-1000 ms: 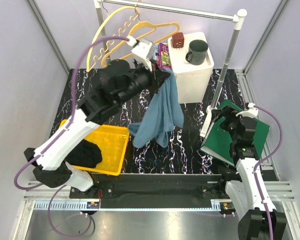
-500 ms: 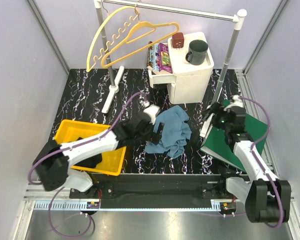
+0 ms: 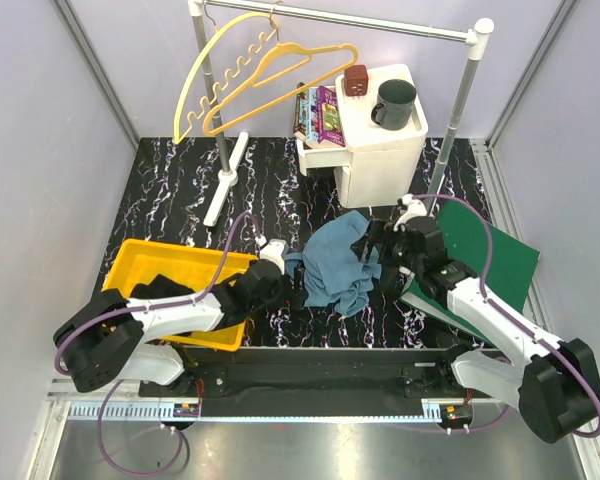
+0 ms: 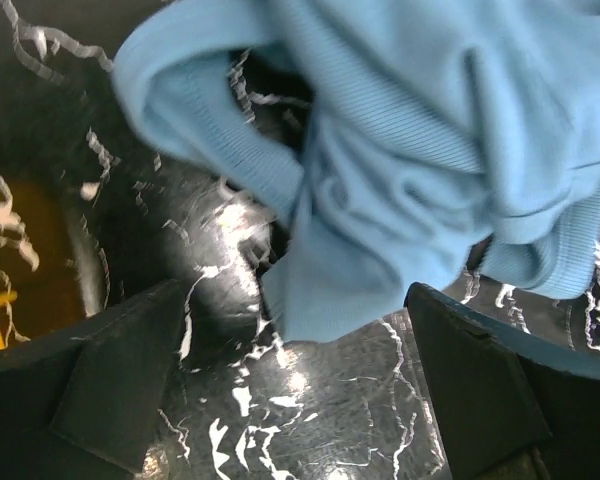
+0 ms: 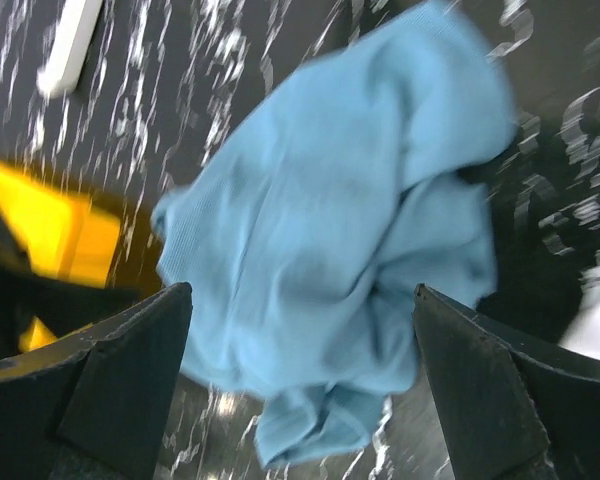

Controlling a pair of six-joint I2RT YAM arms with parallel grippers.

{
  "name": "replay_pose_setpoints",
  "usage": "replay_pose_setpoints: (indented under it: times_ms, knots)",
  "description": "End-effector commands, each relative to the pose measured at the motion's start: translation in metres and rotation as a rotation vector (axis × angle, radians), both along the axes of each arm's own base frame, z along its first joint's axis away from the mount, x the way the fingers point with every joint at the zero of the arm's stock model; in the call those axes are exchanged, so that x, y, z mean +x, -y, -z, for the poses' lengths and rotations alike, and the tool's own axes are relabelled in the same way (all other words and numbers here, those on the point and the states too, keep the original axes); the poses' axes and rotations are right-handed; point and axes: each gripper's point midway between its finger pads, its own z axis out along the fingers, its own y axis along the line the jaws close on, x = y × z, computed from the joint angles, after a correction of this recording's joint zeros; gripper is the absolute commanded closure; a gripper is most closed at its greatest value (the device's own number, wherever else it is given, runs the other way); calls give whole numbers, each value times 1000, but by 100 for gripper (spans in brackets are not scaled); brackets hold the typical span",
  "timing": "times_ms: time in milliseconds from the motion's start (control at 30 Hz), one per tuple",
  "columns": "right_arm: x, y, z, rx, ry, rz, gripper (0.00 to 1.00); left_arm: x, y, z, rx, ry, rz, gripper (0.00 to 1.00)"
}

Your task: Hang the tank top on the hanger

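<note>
I need to move my right gripper back and down next, onto the near flap of the tank top (image 3: 352, 302) (image 5: 312, 428), because it lies below my right gripper and nearer my base.
The teal-blue tank top (image 3: 338, 268) lies crumpled on the black marbled table, held by neither gripper. My left gripper (image 3: 294, 287) is low at its left edge, open; in the left wrist view the tank top (image 4: 430, 140) lies just beyond the empty gap of the gripper (image 4: 300, 390). My right gripper (image 3: 373, 255) hovers open over the cloth's right side, the tank top (image 5: 320, 260) showing between its fingers (image 5: 130, 380). The orange-yellow hanger (image 3: 280, 85) hangs bare on the rail at the back.
A paler arched hanger (image 3: 205, 85) hangs left of the orange one. The yellow bin (image 3: 195, 258) with black cloth (image 3: 160, 290) sits front left. A white cabinet (image 3: 380, 150) holds a mug (image 3: 393, 103), a brown box (image 3: 356, 80) and books (image 3: 320, 115). A green board (image 3: 495, 265) lies right.
The left gripper opened and let the tank top go; it dropped from mid-air onto the table. The left arm sank low beside the bin. The right arm swung left over the cloth.
</note>
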Motion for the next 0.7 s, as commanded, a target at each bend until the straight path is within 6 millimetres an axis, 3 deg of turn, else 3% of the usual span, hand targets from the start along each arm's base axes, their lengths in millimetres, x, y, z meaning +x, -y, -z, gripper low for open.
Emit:
replay_pose_setpoints:
  times_ms: [0, 133, 267, 533, 667]
  knots:
    - [-27, -20, 19, -21, -85, -93, 1, 14, 0, -13, -84, 54, -81, 1]
    - [-53, -26, 24, -34, -112, -137, 2, 16, -24, 1, -65, 38, -167, 1]
    - [-71, -28, 32, -61, -167, -166, 3, 20, -40, -2, -77, 52, -207, 1]
    - [-82, -20, 57, -117, -248, -115, 5, 24, -58, -12, -16, 99, -248, 1]
    - [-90, -25, 70, -137, -295, -132, 6, 34, -77, -18, 94, 130, -321, 1]
